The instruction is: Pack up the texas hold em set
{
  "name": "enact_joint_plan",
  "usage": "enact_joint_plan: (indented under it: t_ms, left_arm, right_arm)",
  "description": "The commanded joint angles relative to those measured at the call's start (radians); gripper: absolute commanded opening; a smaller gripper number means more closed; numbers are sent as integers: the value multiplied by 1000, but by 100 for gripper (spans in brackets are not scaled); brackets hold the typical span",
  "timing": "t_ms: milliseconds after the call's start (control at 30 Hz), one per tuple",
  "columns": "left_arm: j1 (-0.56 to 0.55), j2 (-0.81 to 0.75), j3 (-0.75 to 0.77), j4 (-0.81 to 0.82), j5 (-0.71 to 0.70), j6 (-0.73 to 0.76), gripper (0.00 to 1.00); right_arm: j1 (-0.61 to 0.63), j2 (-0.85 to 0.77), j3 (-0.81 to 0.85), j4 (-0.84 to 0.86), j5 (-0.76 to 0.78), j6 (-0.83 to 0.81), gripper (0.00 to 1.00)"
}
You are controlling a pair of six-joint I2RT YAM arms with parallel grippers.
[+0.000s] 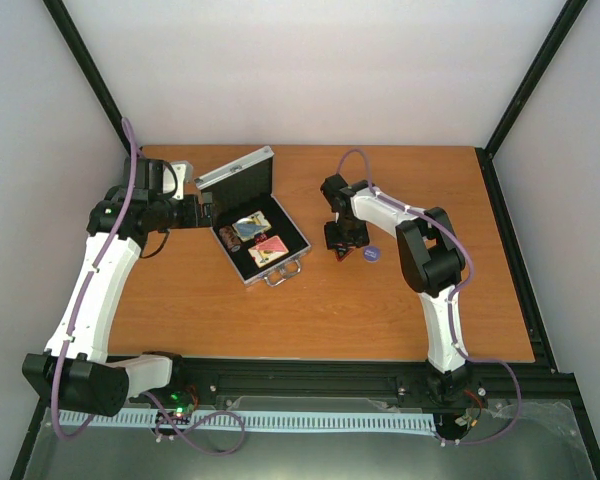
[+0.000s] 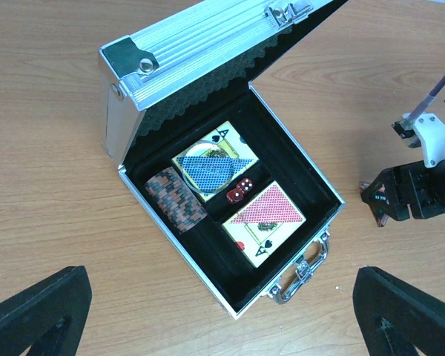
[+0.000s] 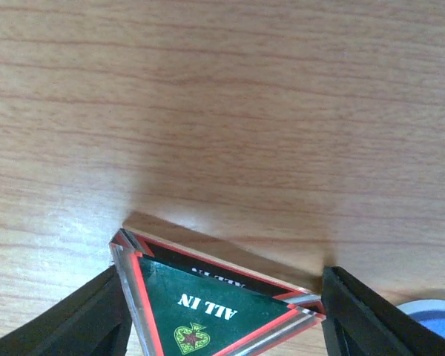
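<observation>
Next, my right gripper rises, moves left in the top view and brings the marker down onto the red dice (image 1: 261, 238) to release it, since the case stands open.
The silver aluminium case (image 1: 293, 256) stands open at mid-table with its lid (image 1: 236, 170) raised at the back. In the left wrist view its black lining (image 2: 208, 256) holds a blue-yellow card pack (image 2: 211, 165), a red card pack (image 2: 265, 221), a dark chip stack (image 2: 176, 200) and red dice (image 2: 239, 190). My left gripper (image 1: 202, 210) is open and empty, left of the case, with its fingertips (image 2: 41, 311) wide apart. My right gripper (image 1: 342, 245) is right of the case, shut on a triangular "ALL IN" marker (image 3: 208, 304) at table level.
A blue round disc (image 1: 371, 254) lies on the wood just right of the right gripper and shows at the right wrist view's corner (image 3: 430, 315). The case handle (image 2: 304, 271) points toward the near edge. Black frame rails edge the table.
</observation>
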Motion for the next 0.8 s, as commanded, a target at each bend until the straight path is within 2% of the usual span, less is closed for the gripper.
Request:
enact_joint_plan:
  t_ms: [0,300,467,767]
  left_arm:
    - [-2,-8,10,5,6,4,100]
    - [-2,-8,10,8,7,4,100]
    - [-2,-5,9,12,13,3,100]
    - [-2,-1,13,15,18,1,100]
  right_arm:
    - [4,12,10,-14,6,11,64]
    - [7,-27,120,-61,-21,25,57]
    - [24,-37,179,-75,-65,42,57]
    - [111,50,390,-83,-166,92,57]
